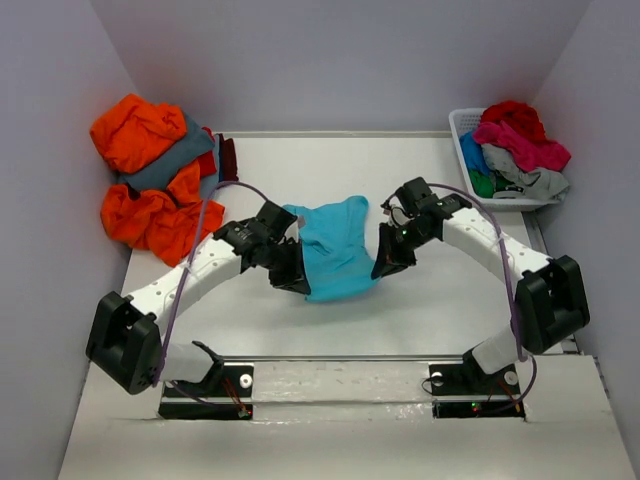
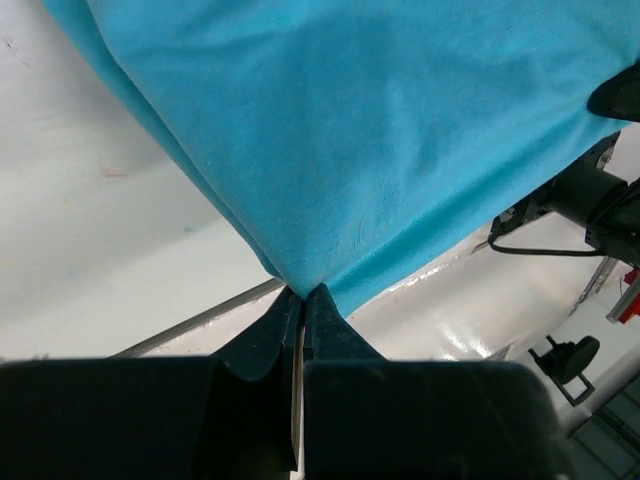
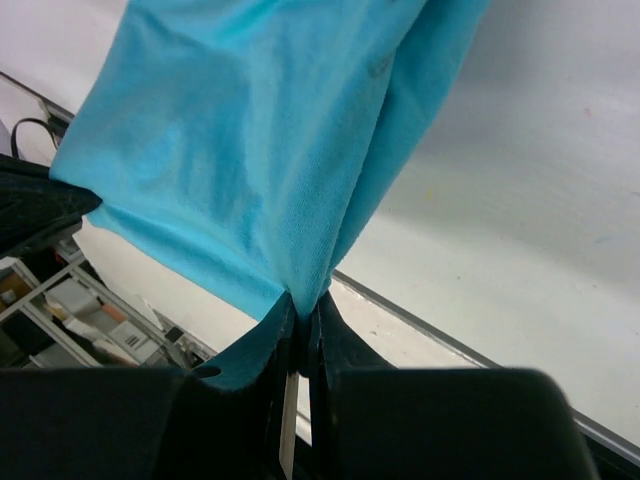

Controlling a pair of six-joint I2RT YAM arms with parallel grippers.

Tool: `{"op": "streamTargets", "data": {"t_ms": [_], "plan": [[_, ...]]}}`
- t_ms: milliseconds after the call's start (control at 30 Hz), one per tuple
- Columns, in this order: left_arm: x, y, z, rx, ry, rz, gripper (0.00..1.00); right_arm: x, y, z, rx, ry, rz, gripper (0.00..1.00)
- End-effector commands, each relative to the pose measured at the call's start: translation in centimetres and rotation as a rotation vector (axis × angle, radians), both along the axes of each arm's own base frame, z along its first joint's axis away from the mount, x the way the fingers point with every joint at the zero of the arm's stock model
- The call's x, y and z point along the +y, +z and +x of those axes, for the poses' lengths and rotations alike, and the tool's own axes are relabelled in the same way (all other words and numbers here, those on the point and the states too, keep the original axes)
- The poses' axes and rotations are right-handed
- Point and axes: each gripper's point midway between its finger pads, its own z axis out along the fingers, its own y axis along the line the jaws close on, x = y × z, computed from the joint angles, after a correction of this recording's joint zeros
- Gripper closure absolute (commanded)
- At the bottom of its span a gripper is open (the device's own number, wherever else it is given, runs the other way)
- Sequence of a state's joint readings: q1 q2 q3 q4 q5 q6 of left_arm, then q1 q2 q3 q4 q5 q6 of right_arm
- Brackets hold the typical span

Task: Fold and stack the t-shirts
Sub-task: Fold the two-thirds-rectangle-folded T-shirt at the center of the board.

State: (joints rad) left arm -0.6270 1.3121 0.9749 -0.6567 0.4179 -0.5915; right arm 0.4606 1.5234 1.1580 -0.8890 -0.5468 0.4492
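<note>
My left gripper will next carry its pinched corner outward and down over the shirt's far end [image 1: 308, 216] and release it there, because the turquoise cloth still reaches outward from both grippers.
A turquoise t-shirt [image 1: 335, 250] hangs above the middle of the table between both arms. My left gripper [image 1: 290, 262] is shut on its left edge; in the left wrist view the cloth [image 2: 380, 150] fans out from the pinched fingertips [image 2: 303, 295]. My right gripper [image 1: 388, 258] is shut on its right edge, and the right wrist view shows the cloth [image 3: 260, 170] bunched into the tips [image 3: 306, 300]. A heap of orange and slate grey t-shirts [image 1: 155, 175] lies at the far left. More shirts, red, pink, light grey and green [image 1: 515, 150], fill the basket.
The white slatted basket [image 1: 462, 130] stands at the far right corner of the table [image 1: 440, 310]. Walls close in the left, back and right sides. The arm bases [image 1: 330, 385] sit along the near edge.
</note>
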Motion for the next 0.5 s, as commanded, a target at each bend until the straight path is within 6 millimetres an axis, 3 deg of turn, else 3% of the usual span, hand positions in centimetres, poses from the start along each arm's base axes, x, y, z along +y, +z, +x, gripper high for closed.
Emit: {"op": "streamTargets", "data": {"t_ms": [0,167,333,467], "plan": [[-0.2,1.3,1.6,-0.049,-0.002,0.024,0.94,0.9,1.5,3.1,-0.080,-0.029,-0.004,0.93],[-0.7,2.0,4.7,-0.093,0.019,0.027,0.94,1.9,1.1,5.9,-0.092,-0.052,-0.025,0.93],[0.9,2.3,8.5,-0.133,0.070,0.053,0.94,3.1,1.9,9.2,-0.127,-0.085,-0.031,0.93],[2.0,2.3,10.8,-0.159,0.098,0.075,0.94,3.8,1.1,11.4,-0.126,-0.108,-0.053,0.93]]}}
